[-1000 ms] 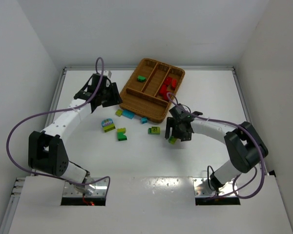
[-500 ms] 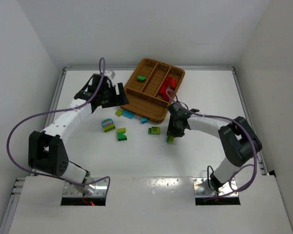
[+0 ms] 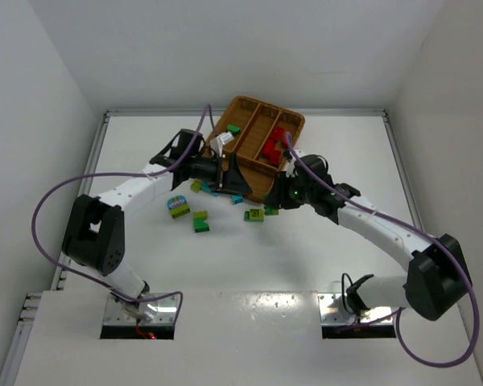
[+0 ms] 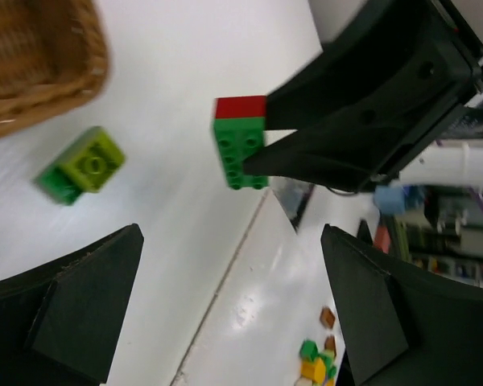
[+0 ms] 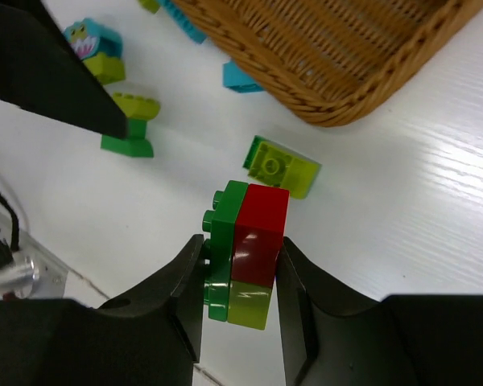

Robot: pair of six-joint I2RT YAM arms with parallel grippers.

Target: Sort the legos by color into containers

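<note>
The robot should bring its left gripper toward its right gripper next, with the left gripper's fingers around the green brick, whose studded side faces the left gripper.
My right gripper [image 5: 240, 269] is shut on a small stack of a green, a red and a lime brick [image 5: 249, 241], held above the table. In the top view this gripper [image 3: 274, 207] is just in front of the wicker tray [image 3: 240, 101]. My left gripper [image 3: 237, 175] is open and empty, next to the tray's front edge and facing the stack. The left wrist view shows the stack [image 4: 241, 143] ahead, between the right gripper's fingers [image 4: 362, 149]; my left gripper [image 4: 233, 322] is wide open there. The tray holds red bricks [image 3: 274, 143] and a green brick [image 3: 233, 129].
Loose bricks lie on the table in front of the tray: a lime-green one [image 3: 253, 215], also below the stack [image 5: 282, 166], a green-lime pair [image 3: 200, 221], a blue-lime piece [image 3: 178, 207] and light blue ones [image 3: 212, 190]. The tray's corner [image 5: 330, 56] is near.
My left arm has swung right, from beside the tray's left end to its front edge. My right gripper has taken the stack off the table, lifted it and moved slightly toward the tray.
</note>
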